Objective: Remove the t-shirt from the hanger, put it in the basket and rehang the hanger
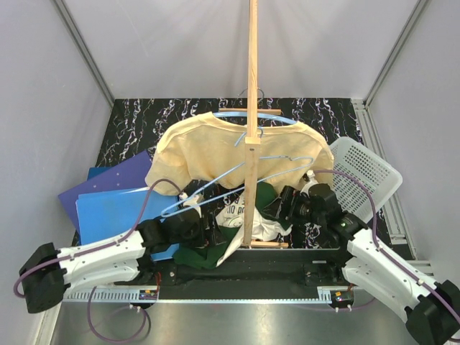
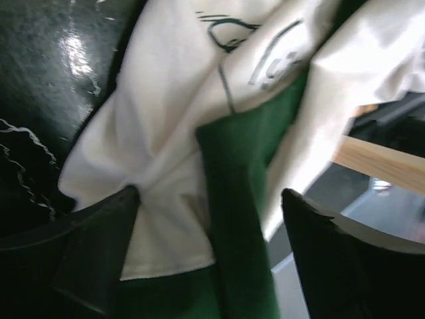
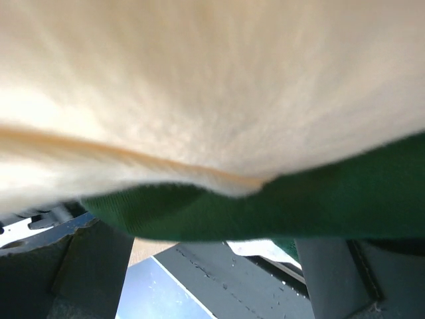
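The yellow hem hangs over the green cloth (image 3: 265,206), so my right gripper slides low and outward beneath that hem onto the green t-shirt's fold (image 3: 222,216) next.
A yellow t-shirt (image 1: 215,151) hangs on a blue hanger (image 1: 277,117) on the wooden stand (image 1: 252,72). A green and white shirt pile (image 1: 241,223) lies at the stand's base. My left gripper (image 1: 212,226) is low at the left of the pile. In the left wrist view it (image 2: 212,266) is open, with green cloth (image 2: 236,199) and white cloth (image 2: 166,119) between the spread fingers. My right gripper (image 1: 279,205) is under the yellow shirt's right hem. In the right wrist view it (image 3: 212,272) is open, with yellow cloth (image 3: 212,86) and green cloth (image 3: 265,206) just above it.
A second, bare light-blue hanger (image 1: 223,180) leans across the stand in front of the yellow shirt. Blue folders (image 1: 115,205) lie at the left. A white slatted basket (image 1: 366,169) stands at the right. The stand's wooden foot (image 2: 378,163) shows in the left wrist view.
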{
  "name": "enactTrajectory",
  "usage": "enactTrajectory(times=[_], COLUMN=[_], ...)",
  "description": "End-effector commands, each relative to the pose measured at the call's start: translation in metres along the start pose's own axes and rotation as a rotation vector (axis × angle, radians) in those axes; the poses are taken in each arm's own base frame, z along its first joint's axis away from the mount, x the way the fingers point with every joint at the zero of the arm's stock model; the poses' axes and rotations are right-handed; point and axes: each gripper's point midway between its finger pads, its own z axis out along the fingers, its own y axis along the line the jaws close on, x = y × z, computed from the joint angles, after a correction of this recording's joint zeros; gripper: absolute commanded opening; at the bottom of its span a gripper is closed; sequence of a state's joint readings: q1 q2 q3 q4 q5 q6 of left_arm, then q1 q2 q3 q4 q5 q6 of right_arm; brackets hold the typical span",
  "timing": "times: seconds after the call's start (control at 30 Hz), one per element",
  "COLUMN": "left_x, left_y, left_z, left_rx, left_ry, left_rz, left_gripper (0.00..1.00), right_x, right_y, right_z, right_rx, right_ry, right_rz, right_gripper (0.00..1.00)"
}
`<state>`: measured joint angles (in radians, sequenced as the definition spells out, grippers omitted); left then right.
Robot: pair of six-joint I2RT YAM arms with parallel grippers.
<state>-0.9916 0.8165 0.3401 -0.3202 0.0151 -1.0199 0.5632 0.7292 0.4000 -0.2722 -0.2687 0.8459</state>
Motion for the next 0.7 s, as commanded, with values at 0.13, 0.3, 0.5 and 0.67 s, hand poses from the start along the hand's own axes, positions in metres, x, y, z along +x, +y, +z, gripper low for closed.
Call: enactTrajectory(times=[0.13,0.3,0.5,0.67], left_x=[-0.013,-0.048,-0.108,-0.14], left_y=[-0.023,-0.072,-0.121,-0.131], left_z=[0.013,0.003,-0.017,-0.014], left_rx=[0.011,0.109,0.179,0.285], left_ry=[-0.061,-0.151,-0.306,-0.382], left_rz=[0.062,0.139,0.109,-0.031], left_gripper=[0.49,0.0,0.0,0.0], right_x=[0.006,0.004,0.003,-0.006], right_y=[0.008,0.015,0.015,0.028], right_z=[0.005,0.002,0.005,0.01], right_rx=[-0.038,-0.062,-0.06,-0.11], right_ry=[0.05,0.045,0.054,0.027], right_rz=[-0.059,-0.086,-0.126,-0.174], right_gripper=[1.0,1.0,1.0,1.0])
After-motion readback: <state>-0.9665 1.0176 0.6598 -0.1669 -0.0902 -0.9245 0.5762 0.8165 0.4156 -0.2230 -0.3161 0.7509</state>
